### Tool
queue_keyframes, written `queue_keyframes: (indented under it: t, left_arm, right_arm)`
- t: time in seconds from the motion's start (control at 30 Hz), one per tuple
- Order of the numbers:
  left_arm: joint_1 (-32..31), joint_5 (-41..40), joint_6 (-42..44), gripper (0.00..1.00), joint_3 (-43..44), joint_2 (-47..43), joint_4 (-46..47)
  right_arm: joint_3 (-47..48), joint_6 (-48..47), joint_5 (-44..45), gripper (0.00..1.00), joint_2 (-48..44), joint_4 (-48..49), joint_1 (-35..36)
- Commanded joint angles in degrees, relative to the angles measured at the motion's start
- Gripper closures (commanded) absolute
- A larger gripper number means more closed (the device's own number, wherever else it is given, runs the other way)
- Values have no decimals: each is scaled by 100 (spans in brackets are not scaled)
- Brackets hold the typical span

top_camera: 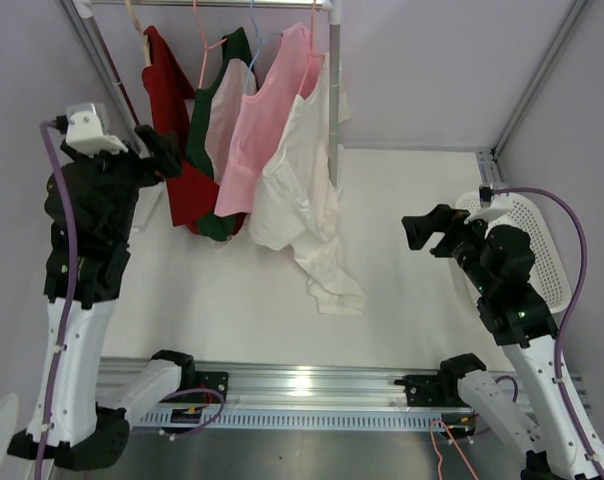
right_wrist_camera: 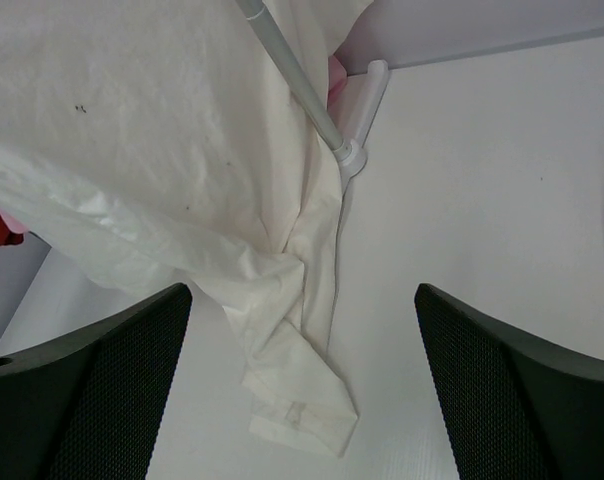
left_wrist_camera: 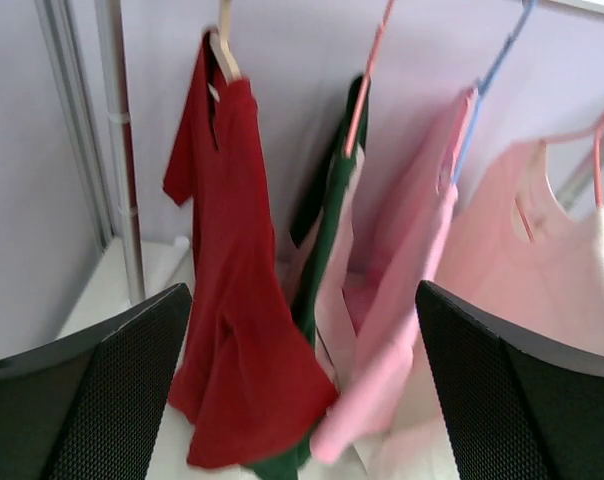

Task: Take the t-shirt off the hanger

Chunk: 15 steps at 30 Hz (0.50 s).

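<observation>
The left gripper rises next, reaches outward to the beige hook (top_camera: pixel 135 18) (left_wrist_camera: pixel 224 18) of the red shirt's hanger and closes, as the hook stands bare above the cloth.
Several t-shirts hang on hangers from a rack rail (top_camera: pixel 212 4): a red one (top_camera: pixel 167 110), a green one (top_camera: pixel 204 130), a pink one (top_camera: pixel 257 130) and a cream one (top_camera: pixel 302 170). The cream shirt's lower end (top_camera: pixel 334 290) trails onto the white table. My left gripper (top_camera: pixel 165 152) is open and empty, raised just left of the red shirt (left_wrist_camera: pixel 232 300). In the left wrist view (left_wrist_camera: pixel 302 290) its fingers frame the hanging shirts. My right gripper (top_camera: pixel 420 230) is open and empty, right of the cream shirt (right_wrist_camera: pixel 182 150), whose trailing end (right_wrist_camera: pixel 302 400) lies between the fingers in the right wrist view (right_wrist_camera: pixel 302 290).
The rack's right upright pole (top_camera: pixel 335 100) stands beside the cream shirt, with its foot (right_wrist_camera: pixel 367 90) on the table. A white perforated basket (top_camera: pixel 542 250) sits at the right under my right arm. Metal frame posts (top_camera: pixel 542 80) border the walls.
</observation>
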Motion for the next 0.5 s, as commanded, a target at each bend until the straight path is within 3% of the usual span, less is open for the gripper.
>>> queue_keyframes:
  t: [0.0, 0.13, 0.3, 0.47]
  left_arm:
    - [-24, -388, 506, 1, 855, 493, 469]
    - [-24, -582, 787, 0, 1665, 1249, 757]
    - [55, -688, 1244, 1, 1683, 2014, 2138]
    - [90, -784, 1439, 2, 3449, 3235, 1691]
  right_arm:
    - [-98, -43, -22, 1, -69, 231, 28]
    - [-221, -16, -40, 1, -148, 292, 27]
    - [-371, -8, -92, 1, -218, 354, 28]
    - [-388, -16, -84, 0, -227, 371, 28]
